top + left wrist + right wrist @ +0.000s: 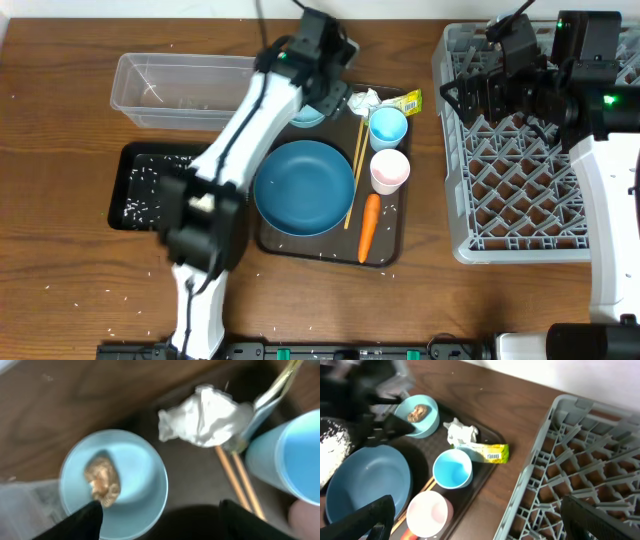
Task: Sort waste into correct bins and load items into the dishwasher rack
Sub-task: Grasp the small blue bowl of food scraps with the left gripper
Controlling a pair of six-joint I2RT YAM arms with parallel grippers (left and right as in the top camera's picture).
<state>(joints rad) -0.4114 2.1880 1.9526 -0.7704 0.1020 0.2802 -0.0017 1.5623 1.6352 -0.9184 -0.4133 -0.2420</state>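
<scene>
The light-blue bowl's rim facing the chopsticks is between the left gripper's open fingers, clear of the brown food lump (102,480), so the left gripper will go down over that rim next.
My left gripper (318,98) (160,516) is open, hovering over the small light-blue bowl (112,485) (417,416), one finger by the brown food lump (102,480) in it. The crumpled tissue (205,415) (363,100), yellow-green wrapper (405,102) (487,452), chopsticks (355,175) (240,480), light-blue cup (388,127), pink cup (390,170), carrot (368,225) and large blue dish (305,187) lie on the dark brown tray (385,250). My right gripper (462,98) (487,520) is open and empty above the left edge of the grey rack (510,160).
The clear tub (180,85) stands at the back left. The black tray (150,185) in front of it holds scattered rice grains. More grains lie loose on the wooden table. My left arm crosses over the black tray and the blue dish's left edge.
</scene>
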